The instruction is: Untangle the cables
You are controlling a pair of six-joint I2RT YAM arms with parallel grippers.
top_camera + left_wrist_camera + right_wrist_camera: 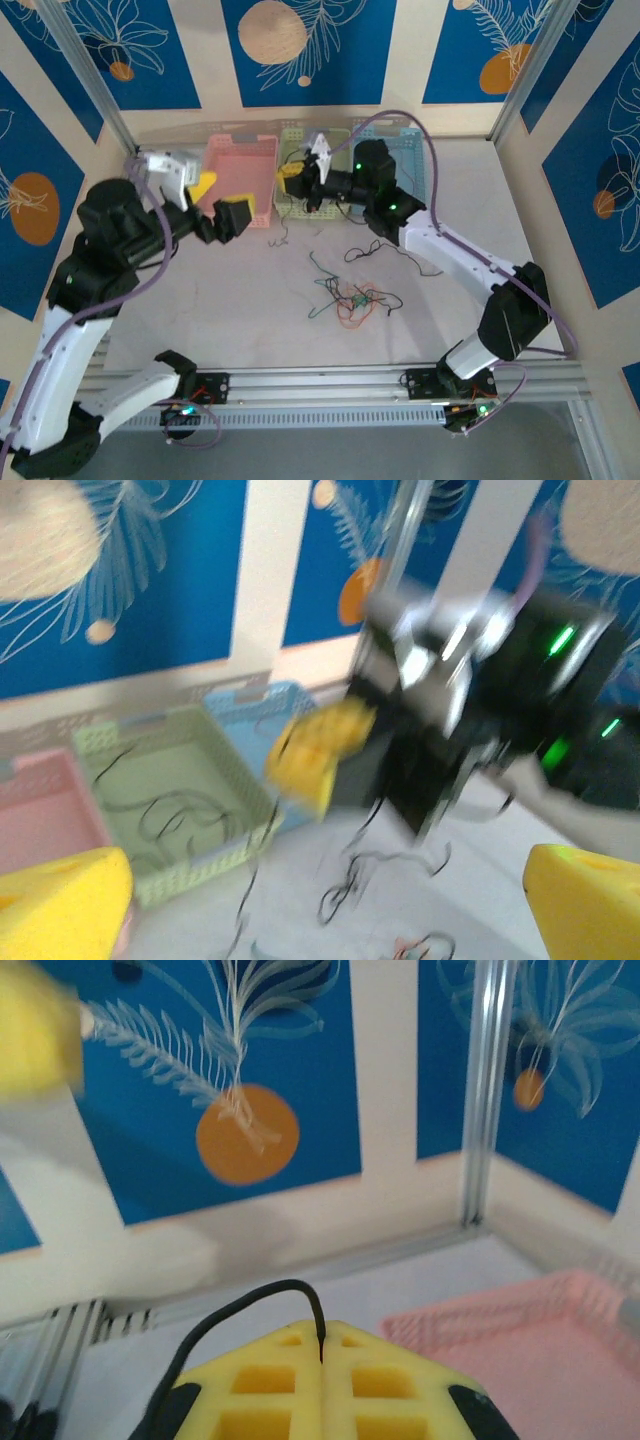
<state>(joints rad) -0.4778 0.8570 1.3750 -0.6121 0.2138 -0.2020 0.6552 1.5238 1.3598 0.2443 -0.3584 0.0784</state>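
My right gripper swings outward next, turning its fingers toward the back wall over the green basket. It releases the black cable there, where pieces of black cable already lie.
A tangle of cables [350, 295] in red, orange, green and black lies mid-table, its edge at the bottom of the left wrist view [420, 945]. My right gripper [295, 172] hovers by the green basket [300, 195], its yellow fingers [322, 1360] shut on a black cable [230, 1318]. That strand [282, 228] hangs down toward the table. My left gripper [222, 198] is in front of the pink basket [240, 165], open, with nothing between its yellow fingers [60, 905]. The left wrist view is blurred and shows the right gripper [318, 742].
Three baskets stand along the back wall: pink, green [170, 780] with several black strands inside, and blue [405, 150]. A loose black cable [375, 250] lies near the right arm. Metal frame posts [85, 70] stand at the corners.
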